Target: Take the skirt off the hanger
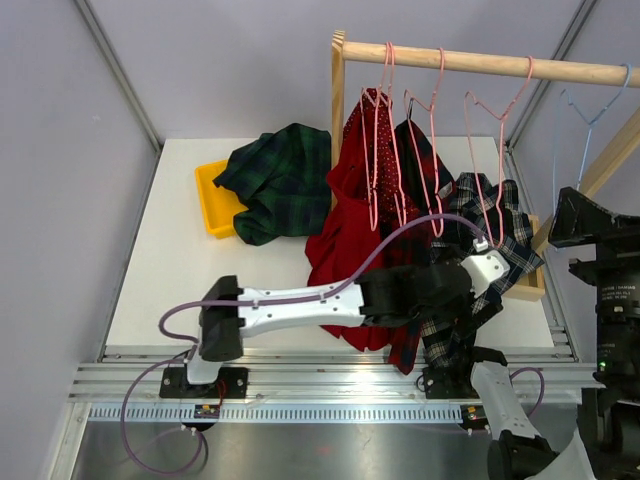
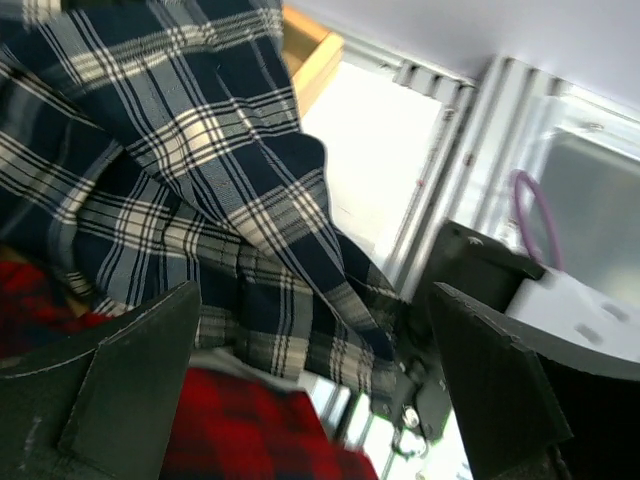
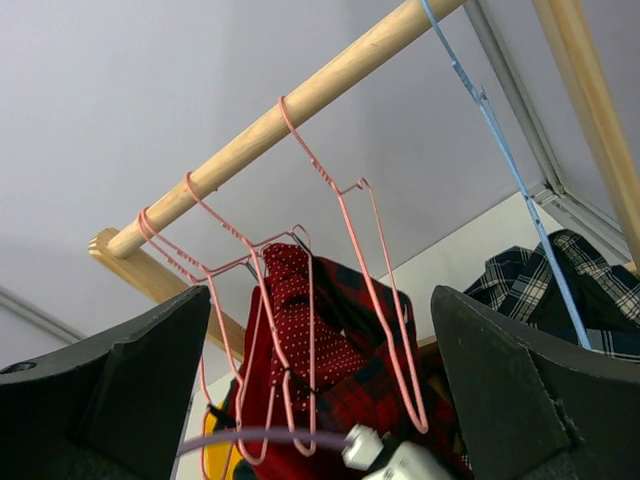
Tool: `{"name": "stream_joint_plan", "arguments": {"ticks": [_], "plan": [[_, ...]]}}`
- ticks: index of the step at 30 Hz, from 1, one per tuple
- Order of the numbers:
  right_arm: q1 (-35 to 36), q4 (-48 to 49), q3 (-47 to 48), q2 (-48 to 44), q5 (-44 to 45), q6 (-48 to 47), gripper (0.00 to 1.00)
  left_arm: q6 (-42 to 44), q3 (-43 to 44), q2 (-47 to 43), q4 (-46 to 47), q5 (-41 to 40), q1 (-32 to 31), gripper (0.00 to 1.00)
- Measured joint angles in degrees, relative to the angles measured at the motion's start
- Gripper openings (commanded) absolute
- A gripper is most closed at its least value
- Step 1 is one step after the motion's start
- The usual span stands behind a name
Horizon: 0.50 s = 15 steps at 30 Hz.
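Note:
The drooping navy-and-white plaid skirt lies below my left gripper, not yet between its fingers. The left gripper lowers with open fingers onto the hem corner (image 2: 312, 265) of that skirt next.
A wooden rail (image 1: 470, 60) carries several pink hangers (image 1: 497, 150). A red dotted skirt (image 1: 375, 150) and a dark red plaid skirt (image 1: 420, 170) hang from the left ones. A navy-and-white plaid skirt (image 1: 500, 215) droops below the right pink hanger; I cannot tell whether it is still clipped on. My left gripper (image 1: 485, 290) reaches across above this skirt. In the left wrist view it (image 2: 315, 290) is open, with navy plaid (image 2: 220, 200) lying beyond the fingertips, not yet between the fingers, and red plaid (image 2: 250, 430) lower in the view. My right gripper (image 3: 320, 295) is open and empty, pointing up at the hangers (image 3: 350, 270).
A yellow bin (image 1: 212, 200) at the back left holds a green plaid garment (image 1: 280, 180). A blue hanger (image 1: 590, 120) hangs at the rail's right end. The rack's wooden foot (image 1: 530, 288) and my right arm (image 1: 610, 280) are on the right. The right arm (image 1: 497, 398) is high, up by the hangers.

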Motion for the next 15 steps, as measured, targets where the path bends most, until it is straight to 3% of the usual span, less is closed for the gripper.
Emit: {"name": "stream_joint_plan", "arguments": {"ticks": [12, 14, 15], "plan": [[5.9, -1.1, 1.5, -4.6, 2.7, -1.9, 0.99, -9.7, 16.8, 25.3, 0.9, 9.1, 11.5, 0.99], [6.2, -1.2, 0.3, -4.9, 2.9, -2.1, 0.99, -10.8, 18.3, 27.2, 0.3, 10.2, 11.8, 0.95], [6.3, -1.2, -0.3, -4.9, 3.0, -2.1, 0.99, -11.3, 18.6, 27.7, 0.1, 11.0, 11.8, 0.86]]}}
